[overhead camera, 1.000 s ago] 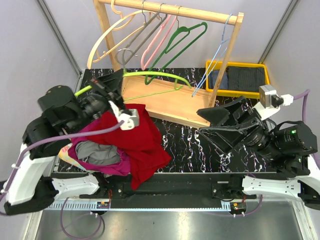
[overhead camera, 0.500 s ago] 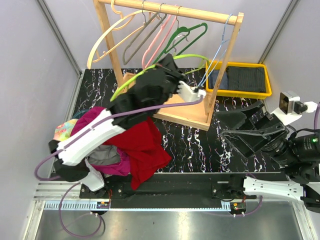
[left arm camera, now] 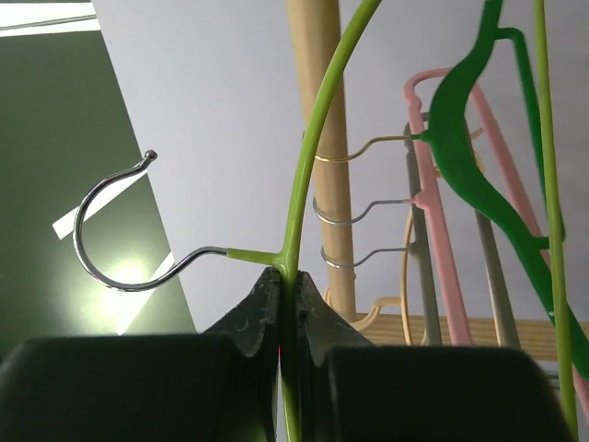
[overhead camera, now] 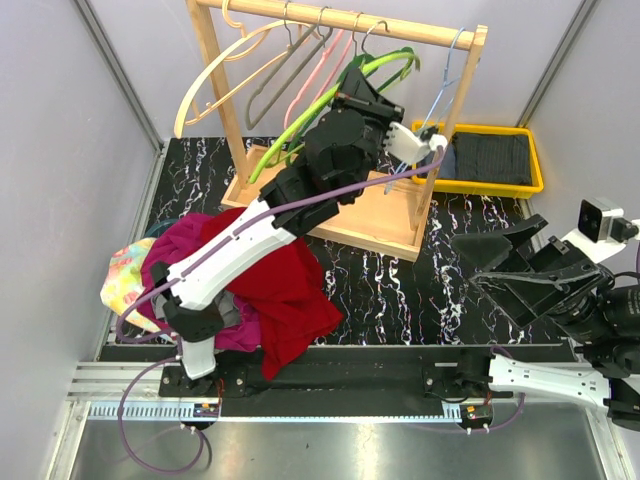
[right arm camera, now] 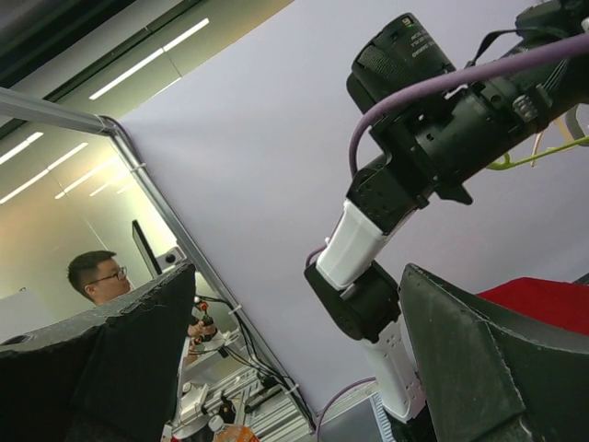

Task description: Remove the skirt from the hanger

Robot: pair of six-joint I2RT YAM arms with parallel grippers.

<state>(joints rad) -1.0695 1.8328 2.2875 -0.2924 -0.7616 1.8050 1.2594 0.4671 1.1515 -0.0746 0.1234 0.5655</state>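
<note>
The robot's left gripper needs to move outward next and bring the metal hook (left arm camera: 101, 198) over the rod's bare part (left arm camera: 316, 69) beside the green hanger, because the hook is still clear of the rod.
The red skirt (overhead camera: 290, 290) lies crumpled on the clothes pile at the front left, off the hanger; a corner of it (right arm camera: 543, 299) shows in the right wrist view. The bare lime-green hanger (overhead camera: 278, 150) is raised to the rack's top rod. My left gripper (overhead camera: 368, 88) is shut on it. In the left wrist view the jaws (left arm camera: 287, 276) pinch the lime hanger (left arm camera: 308, 157) just below its neck, its metal hook (left arm camera: 101, 198) pointing left, beside the rod (left arm camera: 322, 92). My right gripper (overhead camera: 492, 266) hovers open and empty at the right (right arm camera: 294, 276).
The wooden rack (overhead camera: 215, 70) carries several hangers: cream, grey, pink, green (overhead camera: 350, 75) and blue (overhead camera: 440, 85). A yellow tray (overhead camera: 530, 185) with dark cloth sits at the back right. Magenta, grey and patterned clothes (overhead camera: 125, 280) lie under the skirt.
My left arm swung right and back to the rack's rod, carrying the lime hanger. The right arm drew back to the right. The skirt stayed on the pile.
</note>
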